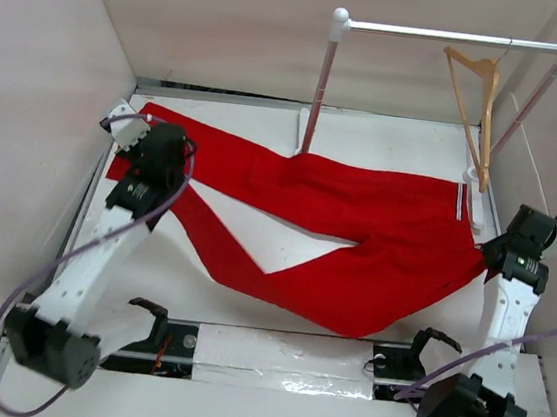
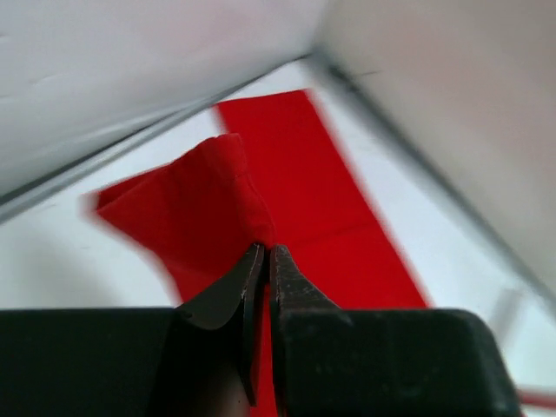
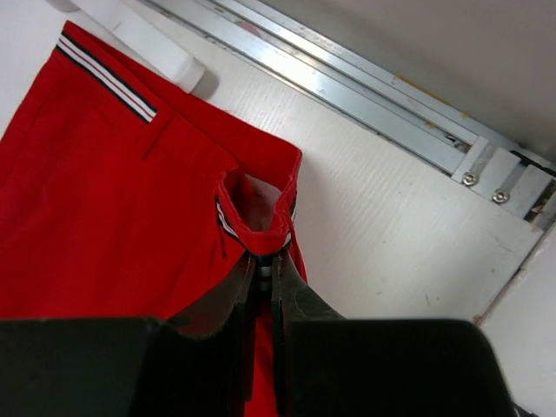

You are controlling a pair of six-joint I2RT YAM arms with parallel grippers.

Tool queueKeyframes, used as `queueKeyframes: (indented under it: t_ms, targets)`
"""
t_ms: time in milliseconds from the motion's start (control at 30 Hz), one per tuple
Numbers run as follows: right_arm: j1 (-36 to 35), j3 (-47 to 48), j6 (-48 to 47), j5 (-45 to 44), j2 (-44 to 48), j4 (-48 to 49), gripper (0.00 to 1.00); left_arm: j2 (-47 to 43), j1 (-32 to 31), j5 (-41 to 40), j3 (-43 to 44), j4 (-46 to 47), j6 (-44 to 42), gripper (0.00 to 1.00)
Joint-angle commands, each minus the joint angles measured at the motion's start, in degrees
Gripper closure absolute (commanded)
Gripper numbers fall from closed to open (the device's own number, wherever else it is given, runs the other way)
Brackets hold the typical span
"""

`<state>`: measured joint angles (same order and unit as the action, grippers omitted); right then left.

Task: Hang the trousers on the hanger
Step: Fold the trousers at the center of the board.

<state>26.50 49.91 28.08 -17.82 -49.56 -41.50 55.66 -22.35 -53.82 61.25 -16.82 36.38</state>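
Observation:
My right gripper next carries the waistband edge outward onto the far waistband corner by the bar's foot.
The red trousers (image 1: 357, 228) lie spread across the white table, legs to the left, striped waistband (image 1: 459, 201) to the right. My left gripper (image 1: 133, 157) is shut on a leg end of the trousers (image 2: 217, 200) and lifts it into a peak at the far left. My right gripper (image 1: 500, 256) is shut on the waistband edge (image 3: 261, 234), which bunches up between the fingers. The tan wooden hanger (image 1: 476, 105) hangs by its metal hook from the rail, at the back right, apart from both grippers.
A white-and-silver clothes rail (image 1: 449, 34) stands at the back on two posts with white feet (image 1: 305, 136). Walls close in on the left, back and right. A metal track (image 3: 347, 87) runs along the table edge beside my right gripper.

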Motion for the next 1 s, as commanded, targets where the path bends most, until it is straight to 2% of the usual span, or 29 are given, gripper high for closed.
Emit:
queueKeyframes:
  t_ms: [0,67,133,267,300,433,600,733,967]
  targets:
    - [-1.01,6.25,1.89,0.85,-2.45,8.53,1.0,3.75,14.92,7.9,2.47,-0.43,0.11,1.0]
    - [-1.54,6.43,2.95,1.39,-3.26,9.41,1.0,5.59,27.2,17.3,2.38,0.04,-0.26,1.0]
    - [-2.15,5.55,3.56,2.35,-3.7,13.08,1.0,10.33,27.27,14.11,5.43,-3.21,2.2,1.0]
    - [-2.68,5.1,4.53,2.8,-5.72,16.62,1.0,18.59,34.28,18.74,10.2,-6.12,5.72,1.0]
    - [-3.29,6.15,4.53,2.97,-6.51,17.41,1.0,20.0,35.0,17.36,11.16,-6.9,5.72,1.0]
    - [-4.35,8.0,5.15,1.39,-10.63,20.4,1.0,26.51,35.0,14.27,19.58,-8.32,5.28,1.0]
    - [-6.27,12.57,6.02,-0.36,-18.11,21.8,1.0,31.08,35.0,14.01,23.38,-1.65,0.63,1.0]
    - [-8.3,16.79,6.82,-3.44,-23.2,22.69,1.0,37.32,35.0,13.13,31.36,-3.57,-0.17,1.0]
    - [-8.92,23.65,4.97,-7.4,-31.29,23.21,1.0,46.99,35.0,11.46,40.43,-4.54,-2.8,1.0]
